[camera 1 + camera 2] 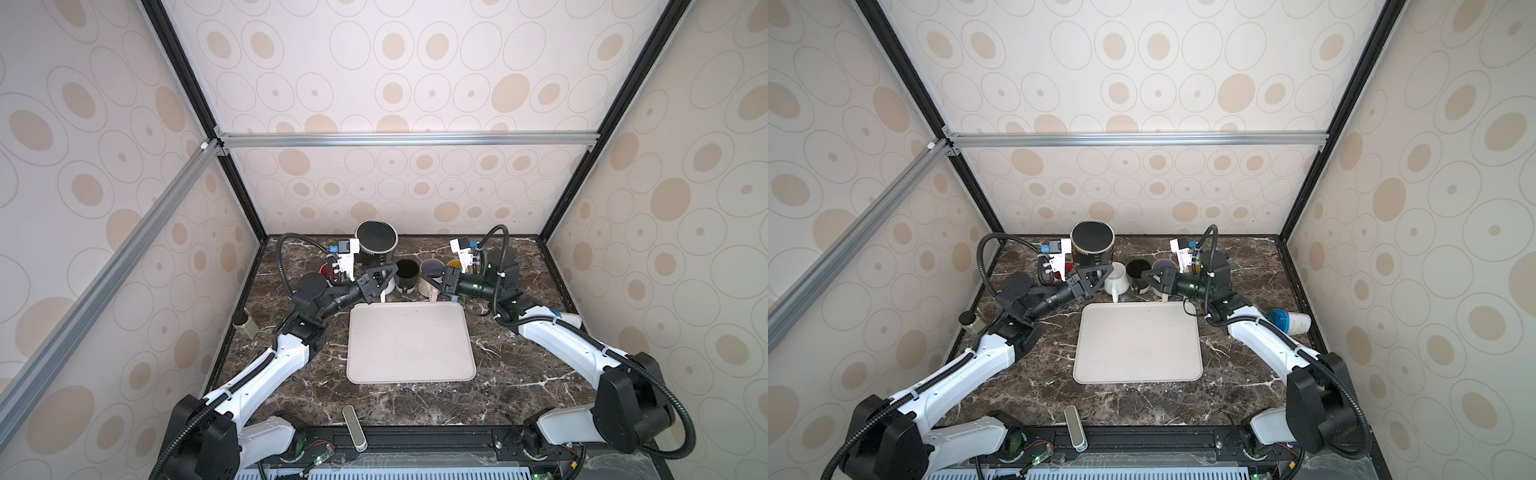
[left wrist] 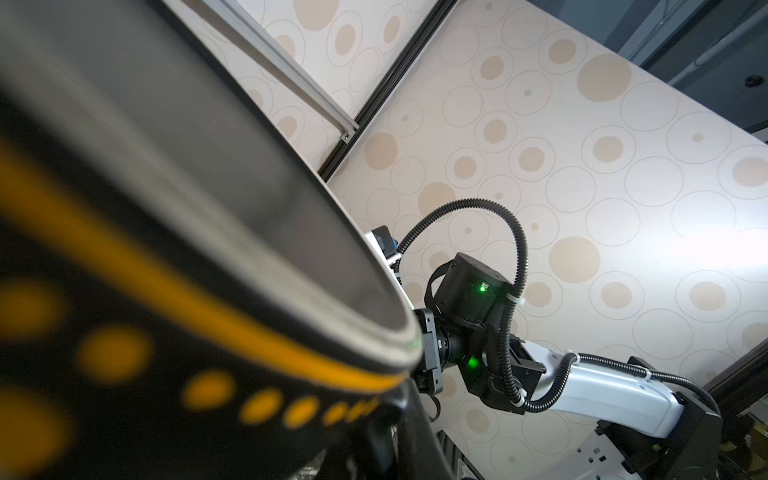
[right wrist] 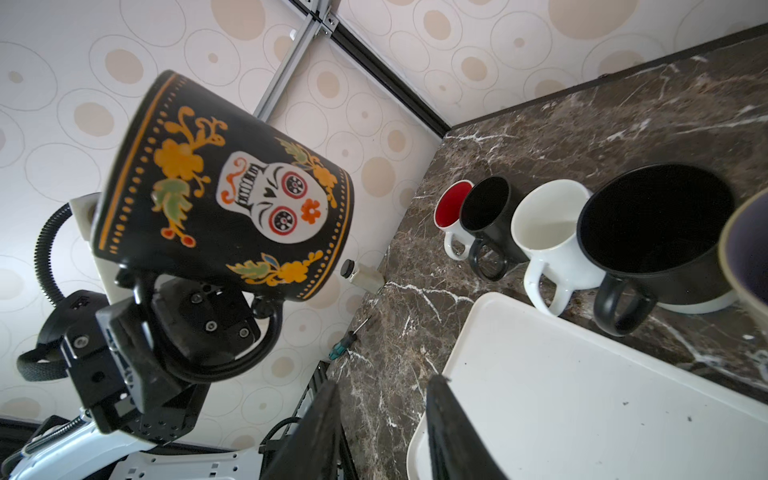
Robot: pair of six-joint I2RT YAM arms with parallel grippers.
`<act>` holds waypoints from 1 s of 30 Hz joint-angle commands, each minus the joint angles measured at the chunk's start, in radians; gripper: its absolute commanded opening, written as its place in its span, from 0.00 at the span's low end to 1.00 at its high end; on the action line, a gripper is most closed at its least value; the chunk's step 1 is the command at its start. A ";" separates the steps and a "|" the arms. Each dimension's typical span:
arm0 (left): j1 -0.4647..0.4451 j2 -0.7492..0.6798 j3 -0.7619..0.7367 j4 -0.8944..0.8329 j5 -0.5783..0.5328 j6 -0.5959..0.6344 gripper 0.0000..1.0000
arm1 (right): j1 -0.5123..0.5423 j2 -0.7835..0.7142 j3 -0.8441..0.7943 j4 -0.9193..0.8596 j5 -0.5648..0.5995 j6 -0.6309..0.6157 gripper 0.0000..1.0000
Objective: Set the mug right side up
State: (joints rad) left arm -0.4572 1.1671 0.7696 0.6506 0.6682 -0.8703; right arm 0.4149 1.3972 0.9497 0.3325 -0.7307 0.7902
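Observation:
My left gripper needs to draw back and down onto the tray's far part [image 1: 429,323] to release the mug there, because that white surface stands empty of cups.
The mug [image 1: 376,245] is black with a white skull and orange flowers [image 3: 232,199]. My left gripper [image 1: 381,277] is shut on its black handle [image 3: 266,336] and holds it in the air above the row of cups at the back. The mug's dark round end faces up in both top views, and its skull is upside down compared with the cups standing on the table. It fills most of the left wrist view [image 2: 208,353]. My right gripper [image 3: 382,382] is open and empty, high above the back edge of the tray [image 3: 582,395], to the right of the mug [image 1: 1092,243].
A row of upright cups stands behind the tray [image 1: 409,345]: red-lined [image 3: 453,208], black [image 3: 486,208], white [image 3: 548,224], large black [image 3: 652,224] and purple-lined [image 3: 748,249]. A small bottle [image 1: 245,322] and a screwdriver [image 3: 345,345] sit at the left wall. A blue-lidded cup [image 1: 1289,322] lies at the right.

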 commanded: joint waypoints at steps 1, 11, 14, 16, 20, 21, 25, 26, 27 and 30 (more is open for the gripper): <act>-0.015 -0.031 0.086 0.086 0.009 0.072 0.00 | 0.009 -0.022 -0.008 0.036 -0.043 0.030 0.36; -0.211 0.072 0.036 0.159 -0.047 0.123 0.00 | -0.025 -0.186 -0.056 -0.350 0.274 -0.163 0.32; -0.253 0.138 0.015 0.280 -0.026 0.067 0.00 | -0.027 -0.179 -0.039 -0.465 0.337 -0.177 0.28; -0.278 0.174 0.002 0.336 -0.020 0.049 0.00 | -0.029 -0.184 -0.053 -0.481 0.357 -0.170 0.28; -0.307 0.238 -0.051 0.468 -0.018 0.008 0.00 | -0.035 -0.203 -0.071 -0.550 0.404 -0.168 0.28; -0.308 0.253 -0.071 0.511 -0.022 -0.007 0.00 | -0.036 -0.212 -0.074 -0.567 0.415 -0.172 0.28; -0.319 0.320 -0.132 0.665 -0.028 -0.056 0.00 | -0.043 -0.246 -0.090 -0.609 0.449 -0.182 0.28; -0.322 0.338 -0.141 0.693 -0.027 -0.066 0.00 | -0.045 -0.252 -0.091 -0.615 0.452 -0.182 0.28; -0.324 0.360 -0.152 0.727 -0.028 -0.075 0.00 | -0.046 -0.261 -0.095 -0.623 0.453 -0.182 0.28; -0.325 0.435 -0.177 0.859 -0.019 -0.133 0.00 | -0.046 -0.278 -0.101 -0.636 0.458 -0.186 0.28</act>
State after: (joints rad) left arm -0.7715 1.5898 0.5716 1.1469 0.6415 -0.9657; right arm 0.3740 1.1450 0.8612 -0.2665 -0.2993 0.6193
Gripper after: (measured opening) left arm 0.125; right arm 0.279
